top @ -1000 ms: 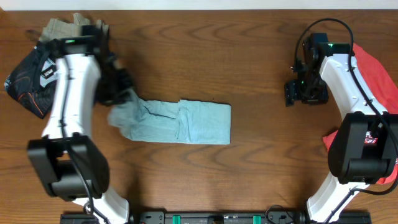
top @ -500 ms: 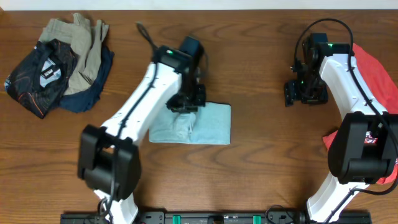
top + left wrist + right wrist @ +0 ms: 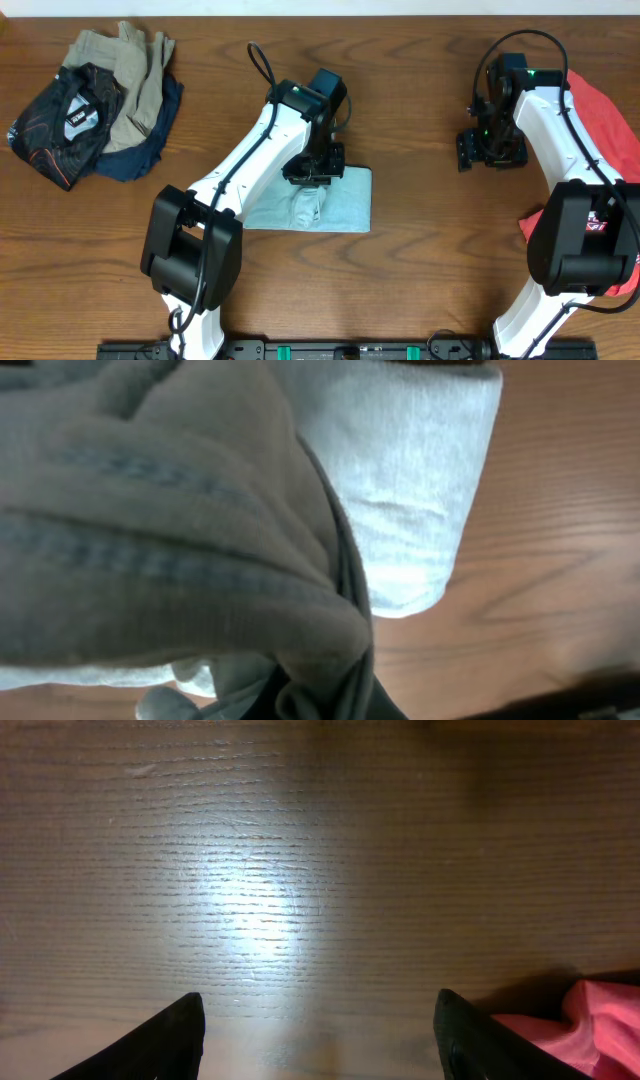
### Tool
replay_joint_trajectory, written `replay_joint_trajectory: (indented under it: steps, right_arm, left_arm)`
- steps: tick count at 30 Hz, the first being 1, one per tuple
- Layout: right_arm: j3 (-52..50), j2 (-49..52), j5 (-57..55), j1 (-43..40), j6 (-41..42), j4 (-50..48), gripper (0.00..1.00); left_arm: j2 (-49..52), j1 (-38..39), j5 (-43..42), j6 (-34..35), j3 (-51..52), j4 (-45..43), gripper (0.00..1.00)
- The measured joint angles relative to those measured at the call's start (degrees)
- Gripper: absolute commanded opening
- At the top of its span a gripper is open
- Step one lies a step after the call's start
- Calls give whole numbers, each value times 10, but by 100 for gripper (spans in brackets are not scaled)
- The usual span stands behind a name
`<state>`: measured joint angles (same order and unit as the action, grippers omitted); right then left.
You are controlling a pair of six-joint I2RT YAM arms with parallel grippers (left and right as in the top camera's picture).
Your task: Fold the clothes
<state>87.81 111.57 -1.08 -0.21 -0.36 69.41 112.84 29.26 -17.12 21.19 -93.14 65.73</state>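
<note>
The trousers' uncovered end (image 3: 352, 203) (image 3: 408, 500) lies right of my left gripper in the overhead view, so next my left gripper should carry the fold that way over that end and release.
The pale blue-grey trousers (image 3: 340, 203) lie folded in the middle of the table. My left gripper (image 3: 314, 168) is over their top edge, shut on a bunched fold of the trousers, which fills the left wrist view (image 3: 180, 510). The folded layer below shows there too, with a rounded edge (image 3: 410, 490). My right gripper (image 3: 485, 148) is open and empty above bare wood, far to the right. The red T-shirt (image 3: 610, 120) lies at the right edge behind the right arm. A corner of it shows in the right wrist view (image 3: 580, 1025).
A pile of dark, khaki and navy clothes (image 3: 95, 100) lies at the back left corner. Both arm bases stand at the front edge of the wooden table (image 3: 420, 90).
My left gripper has carried the left end of the pale trousers to the right over the rest, folding them to about half their length. The right arm has not moved.
</note>
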Motion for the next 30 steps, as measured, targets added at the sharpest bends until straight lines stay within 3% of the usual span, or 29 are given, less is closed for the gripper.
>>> replay_joint_trajectory:
  steps: [8,15,30]
  right_arm:
    - [0,0,0,0,0,0,72]
    - [0,0,0,0,0,0,72]
    - [0,0,0,0,0,0,73]
  left_arm:
    - [0,-33,-4,-17,-17,96,6]
    - [0,-77,-3,-17,-62,100,6]
    - [0,16,-25,-18,-63,67,6]
